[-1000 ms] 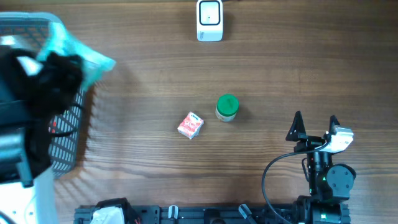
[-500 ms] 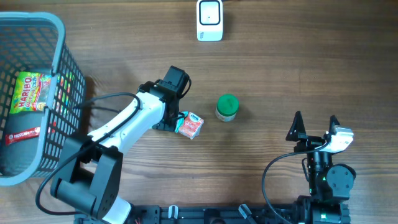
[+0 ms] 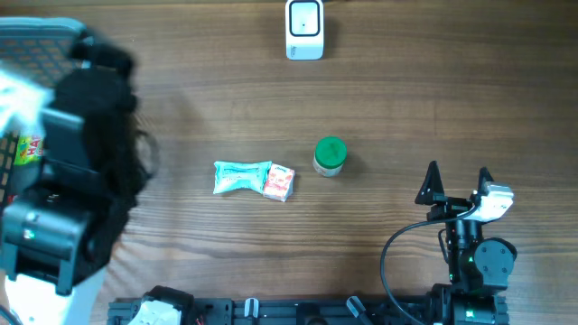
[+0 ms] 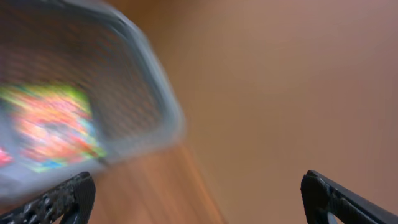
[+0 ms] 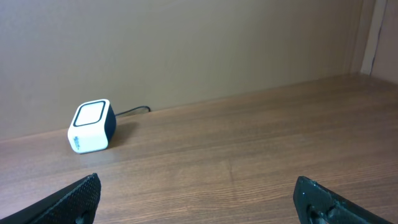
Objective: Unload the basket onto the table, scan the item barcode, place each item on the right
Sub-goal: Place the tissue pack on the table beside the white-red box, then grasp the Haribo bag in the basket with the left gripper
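My left gripper should next lower its open fingers left in the overhead view, to the bag's lower edge (image 4: 68, 158) in the basket below.
The white barcode scanner (image 3: 304, 29) stands at the far middle of the table and also shows in the right wrist view as a white cube (image 5: 91, 127). A teal packet (image 3: 242, 177) lies mid-table, touching a small red-and-white box (image 3: 278, 182). A green-lidded jar (image 3: 330, 155) stands just right of them. My left arm (image 3: 81, 162) is a dark blur at the left, over the basket. My left gripper (image 4: 199, 205) is open and empty, seen in a blurred wrist view. My right gripper (image 3: 456, 188) rests open at the right, far from the items, nothing between its fingers (image 5: 81, 196).
A grey mesh basket (image 3: 41, 27) fills the far left corner; its blurred rim (image 4: 155, 106) and a bright sweets bag (image 4: 53, 124) inside it show in the left wrist view. A black cable curls by the right arm's base (image 3: 397, 248).
The left arm swung from the table's middle back to the basket at the left. Its gripper opened, and the teal packet now lies beside the red-and-white box. The right arm stayed still.
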